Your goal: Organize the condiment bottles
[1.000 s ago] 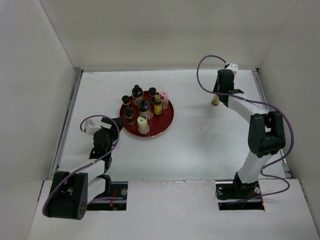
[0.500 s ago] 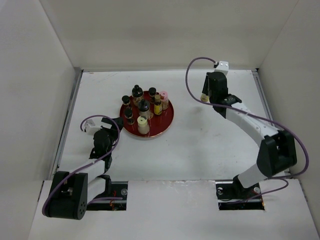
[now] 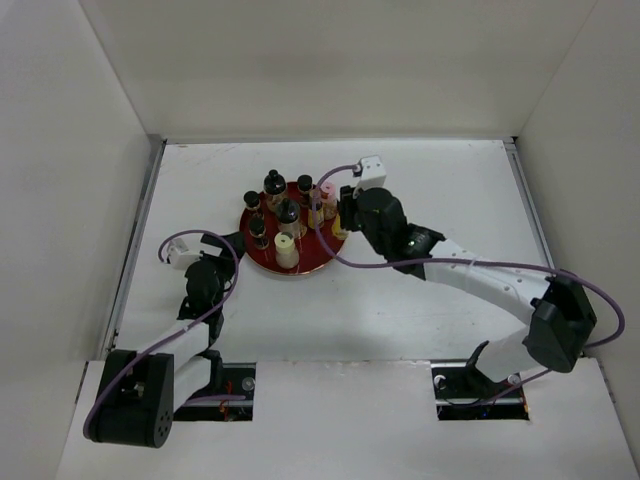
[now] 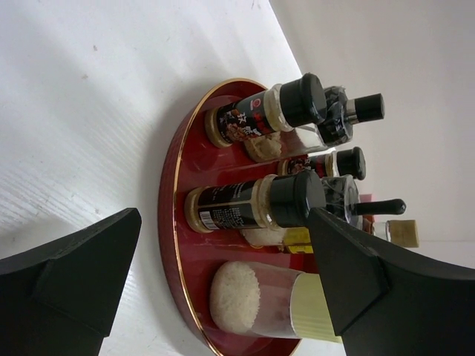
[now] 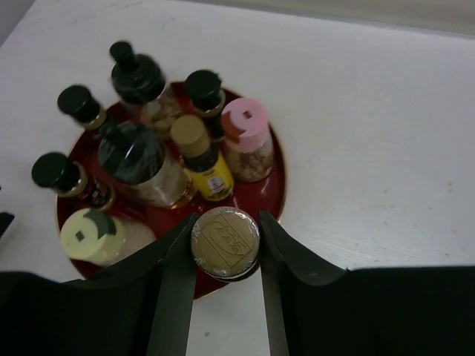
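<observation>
My right gripper should move to its left in the top view, lower the gold-capped bottle and release over the bare tray beside the cream-capped jar, as that spot is empty.
Several condiment bottles stand on the round red tray (image 3: 310, 256) (image 5: 275, 189) (image 4: 178, 185): dark ones with black caps (image 3: 274, 185) (image 5: 137, 74) (image 4: 260, 115), a yellow one with a gold cap (image 3: 315, 212) (image 5: 202, 157), a pink-capped jar (image 3: 327, 195) (image 5: 246, 137) and a cream-capped jar (image 3: 286, 247) (image 5: 93, 231) (image 4: 260, 300). My right gripper (image 3: 340, 222) (image 5: 225, 245) is shut on a gold-capped bottle (image 5: 225, 242) (image 3: 339, 229), held over the tray's right rim. My left gripper (image 3: 236, 245) (image 4: 223, 222) is open just left of the tray, holding nothing.
White walls (image 3: 120, 200) close in the table on the left, back and right. The right arm's purple cable (image 3: 325, 215) loops over the tray's right side. The right arm (image 3: 480, 280) stretches diagonally across the table's middle.
My right arm has swung from the table's far right to the tray, carrying the gold-capped bottle. The left arm has stayed put.
</observation>
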